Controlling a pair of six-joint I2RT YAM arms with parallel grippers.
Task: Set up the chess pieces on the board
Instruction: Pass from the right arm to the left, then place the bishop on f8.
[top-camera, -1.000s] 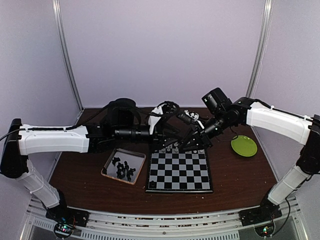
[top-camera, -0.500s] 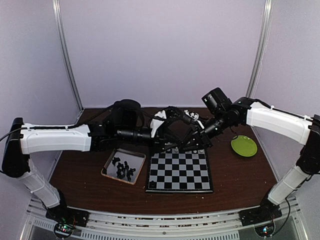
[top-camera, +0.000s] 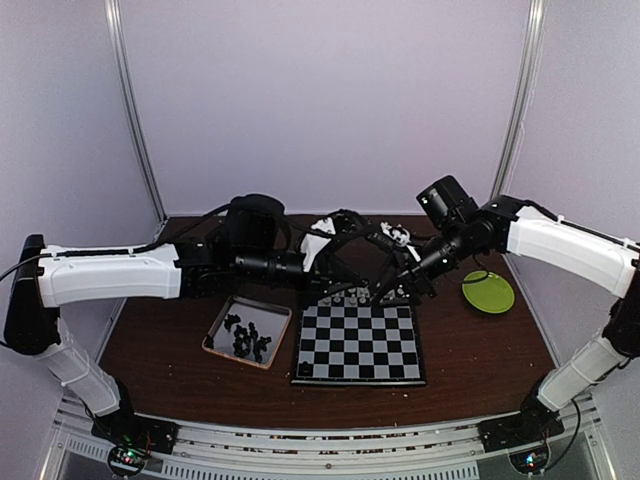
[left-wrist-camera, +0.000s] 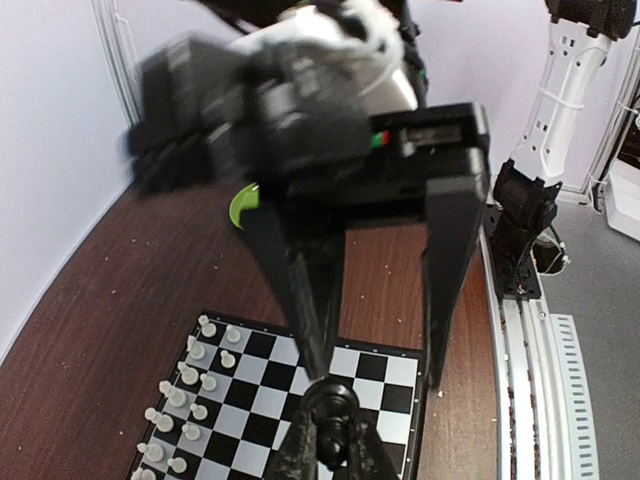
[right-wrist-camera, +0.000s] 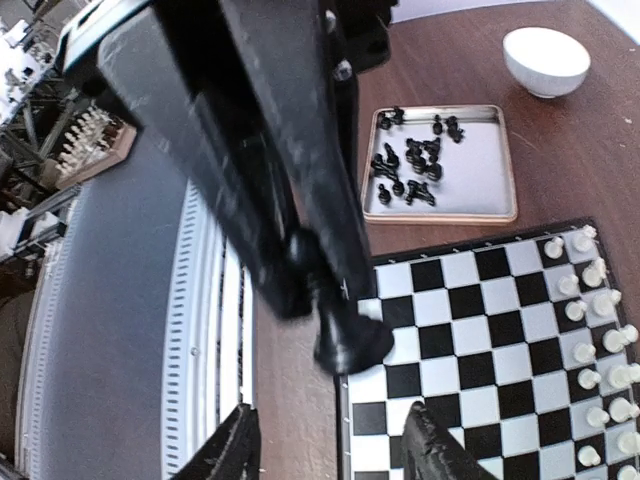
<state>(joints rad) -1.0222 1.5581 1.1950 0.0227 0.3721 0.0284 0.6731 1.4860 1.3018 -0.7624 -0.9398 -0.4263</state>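
Note:
The black piece should go back down onto a dark square of the near row (top-camera: 337, 371) next, so my left gripper should lower and release it there, since that row is below my gripper, farther back.
Above the board's (top-camera: 360, 350) far edge my two grippers meet tip to tip. My left gripper (left-wrist-camera: 335, 432) is shut on a black chess piece (right-wrist-camera: 352, 343), which hangs base-down over the board's (right-wrist-camera: 470, 330) near-left corner in the right wrist view. My right gripper (right-wrist-camera: 335, 450) stands open just short of that piece, its fingers (left-wrist-camera: 448, 280) spread to either side of it. White chess pieces (left-wrist-camera: 185, 385) fill two rows along the board's (left-wrist-camera: 250, 400) far side. More black pieces (top-camera: 247, 337) lie in the metal tray (top-camera: 215, 332).
A green plate (top-camera: 488, 292) sits right of the board. A white bowl (right-wrist-camera: 545, 58) stands beyond the tray (right-wrist-camera: 505, 160). The two arms cross the space above the board's far rows. Metal rails run along the table's near edge (top-camera: 320, 450).
My left gripper has reached right to the right gripper and closed on the black piece. The right jaws have opened off it and the right arm has drawn back a little.

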